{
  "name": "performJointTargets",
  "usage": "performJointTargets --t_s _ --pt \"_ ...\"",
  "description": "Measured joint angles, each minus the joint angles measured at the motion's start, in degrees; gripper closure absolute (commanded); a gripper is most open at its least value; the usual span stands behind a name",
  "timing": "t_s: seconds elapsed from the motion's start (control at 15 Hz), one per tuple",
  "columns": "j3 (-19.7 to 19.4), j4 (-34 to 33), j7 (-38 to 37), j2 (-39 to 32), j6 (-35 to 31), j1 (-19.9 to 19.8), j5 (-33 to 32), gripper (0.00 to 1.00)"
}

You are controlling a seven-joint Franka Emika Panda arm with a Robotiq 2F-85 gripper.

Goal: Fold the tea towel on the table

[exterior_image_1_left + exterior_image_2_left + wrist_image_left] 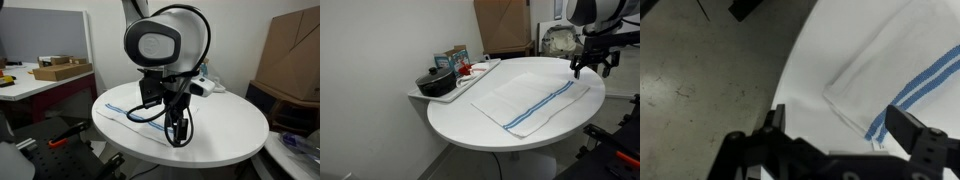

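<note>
My gripper next lowers its open fingers onto the towel's white corner [583, 88] [843, 98] by the blue stripes below it and closes, as they already frame that corner.
The tea towel [532, 98] lies flat on the round white table [470, 125], white with blue stripes near one edge. In an exterior view [128, 112] the arm hides part of it. My gripper [590, 66] hangs open above the towel's corner at the table's rim, holding nothing. In the wrist view the open fingers [845, 128] frame the towel's corner [885, 75], with the blue stripes by the right finger. The gripper [178, 128] points down over the table.
A tray [470, 78] with a black pot [437, 82] and a small box sits at the table's far side. A white desk [40, 82] carries cardboard boxes [60, 70]. Large cardboard boxes [295, 55] stand behind. The grey floor [710, 70] lies beyond the table rim.
</note>
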State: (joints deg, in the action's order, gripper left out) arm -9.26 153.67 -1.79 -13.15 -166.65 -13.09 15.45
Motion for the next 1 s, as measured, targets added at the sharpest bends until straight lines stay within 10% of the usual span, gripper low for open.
performJointTargets --t_s 0.07,0.67,1.0 --pt "0.7 -0.7 0.0 -1.5 -0.6 -0.2 0.9 0.25" --pt "4.5 -6.7 -0.3 -9.8 -2.1 -0.9 2.2 0.88" --pt "5.8 -7.9 -0.4 -10.7 -2.1 -1.7 2.2 1.0"
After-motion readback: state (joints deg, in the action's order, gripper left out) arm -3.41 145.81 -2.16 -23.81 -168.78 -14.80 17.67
